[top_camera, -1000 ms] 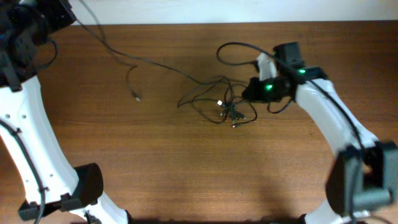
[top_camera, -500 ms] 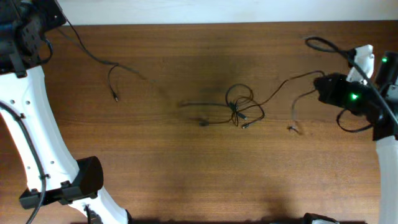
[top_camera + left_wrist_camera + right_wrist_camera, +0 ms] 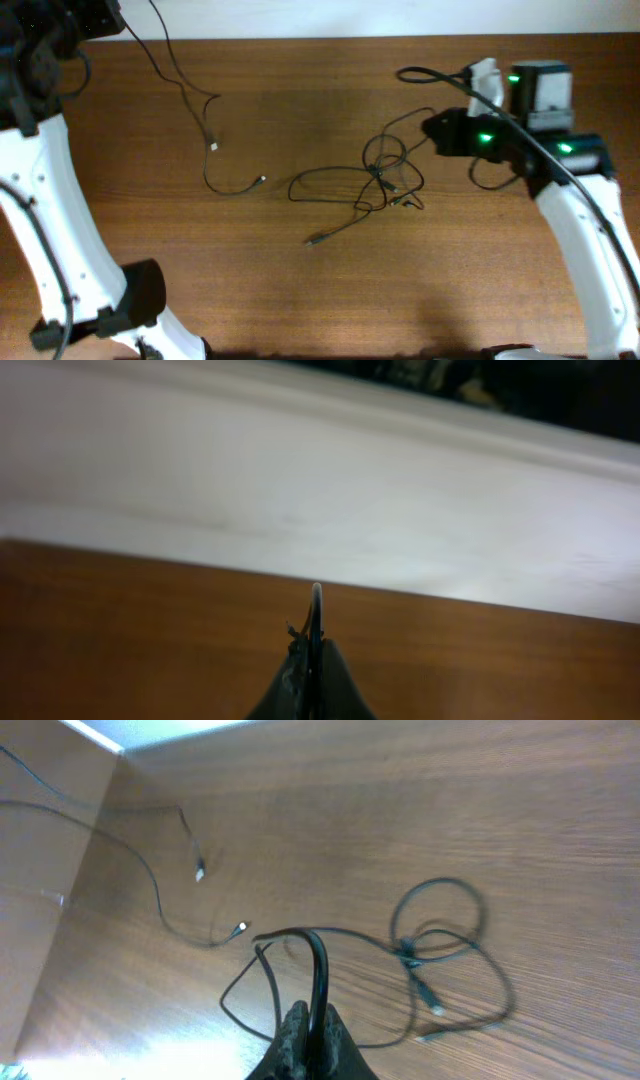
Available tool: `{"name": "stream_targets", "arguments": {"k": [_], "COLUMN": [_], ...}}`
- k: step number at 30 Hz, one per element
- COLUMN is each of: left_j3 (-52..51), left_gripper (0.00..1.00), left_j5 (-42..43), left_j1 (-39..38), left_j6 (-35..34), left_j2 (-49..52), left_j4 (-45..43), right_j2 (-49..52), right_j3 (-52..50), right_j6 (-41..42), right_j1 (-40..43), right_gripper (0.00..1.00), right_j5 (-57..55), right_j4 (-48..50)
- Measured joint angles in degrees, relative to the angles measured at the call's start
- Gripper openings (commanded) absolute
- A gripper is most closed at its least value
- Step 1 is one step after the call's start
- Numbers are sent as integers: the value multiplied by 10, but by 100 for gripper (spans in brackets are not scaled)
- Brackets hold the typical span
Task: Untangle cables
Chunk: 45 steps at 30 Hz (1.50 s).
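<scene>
My left gripper holds the thin cable, and bare wood clear of the knot is below the gripper and back. It should next pull the cable back and down to release it there.
Several thin black cables lie on the wooden table, tangled in a small knot (image 3: 382, 174) with loose loops around it; the knot also shows in the right wrist view (image 3: 409, 951). My right gripper (image 3: 434, 128) is just right of the knot and shut on one cable strand (image 3: 318, 960). My left gripper (image 3: 108, 12) is at the far left corner, shut on a thin cable (image 3: 315, 610). That cable (image 3: 186, 86) trails down to a plug (image 3: 214, 148) and a white-tipped end (image 3: 262, 180).
A loose plug end (image 3: 314, 240) lies in front of the knot. The white wall (image 3: 320, 490) runs along the table's far edge. Thick black arm cables (image 3: 430, 72) loop near the right arm.
My right gripper has swung up and to the right, then back left toward the knot, slackening the loops. The left cable has come free to the left, and a plug end now lies in front of the knot.
</scene>
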<state>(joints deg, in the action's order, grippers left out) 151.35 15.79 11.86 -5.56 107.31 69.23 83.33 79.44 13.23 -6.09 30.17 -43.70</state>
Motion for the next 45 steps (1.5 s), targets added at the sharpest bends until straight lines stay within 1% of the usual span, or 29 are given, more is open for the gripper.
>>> {"name": "stream_targets", "arguments": {"k": [1, 2, 3, 5, 6, 9, 11, 14, 19, 21, 24, 26, 28, 31, 34, 35, 36, 37, 38, 39, 41, 44, 45], "left_j3": [0, 0, -1, -1, 2, 9, 15, 15, 7, 3, -2, -2, -2, -1, 1, 1, 2, 2, 3, 0, -20, -92, -130], "left_gripper": [0, 0, 0, 0, 0, 0, 0, 0, 0, 0, 0, 0, 0, 0, 0, 0, 0, 0, 0, 0, 0, 0, 0], "left_j5": [5, 10, 11, -2, -26, -88, -144, -169, -199, -211, -224, -227, -225, -187, -169, -171, -189, -201, -229, -257, -285, -301, -304], "left_j1": [0, 0, 0, 0, 0, 1, 1, 1, 4, 18, 77, 135, 208, 270, 284, 284, 283, 283, 283, 285, 285, 291, 296], "left_j6": [1, 2, 2, 2, 3, 4, 17, 31, 45, 50, 56, 50, 21, -5, -27, -43, -70, -91, -128, -162, -203, -261, -280], "left_j2": [-15, -33, -54, -116, -152, -203, -223, -206, -117, -83, -47, -44, -45, -45, -45, -45, -43, -41, -35, -24, -3, 25, 33], "left_j4": [-1, -1, -1, -2, -3, -3, -2, 0, 2, -3, -18, -18, -20, -5, 72, 130, 185, 219, 258, 274, 265, 245, 234], "right_j2": [12, 31, 51, 97, 114, 139, 143, 143, 143, 143, 143, 143, 143, 143, 143, 143, 143, 143, 143, 143, 143, 143, 143], "right_j3": [0, 0, 0, 0, 0, 0, 0, 0, 0, 0, 0, 0, 0, 0, 0, 0, 0, 0, 0, 0, 0, 0, 0], "right_j6": [3, 9, 14, 18, 18, 21, 21, 20, 21, 21, 20, 20, 20, 21, 20, 21, 20, 20, 20, 21, 21, 20, 21], "right_j1": [-11, -23, -33, -49, -50, -50, -50, -50, -50, -50, -50, -50, -50, -50, -50, -50, -50, -50, -50, -50, -50, -50, -50], "right_gripper": [53, 81, 98, 99, 99, 99, 99, 99, 99, 99, 99, 99, 99, 99, 99, 99, 99, 99, 99, 99, 99, 99, 99], "right_j5": [-4, -10, -17, -27, -30, -38, -45, -47, -49, -49, -49, -49, -49, -49, -49, -49, -49, -49, -49, -49, -49, -49, -49], "right_j4": [7, 18, 26, 34, 35, 35, 33, 25, 2, 0, -1, -1, -1, -1, -2, -4, -4, -4, -5, -7, -7, -9, -10]}}
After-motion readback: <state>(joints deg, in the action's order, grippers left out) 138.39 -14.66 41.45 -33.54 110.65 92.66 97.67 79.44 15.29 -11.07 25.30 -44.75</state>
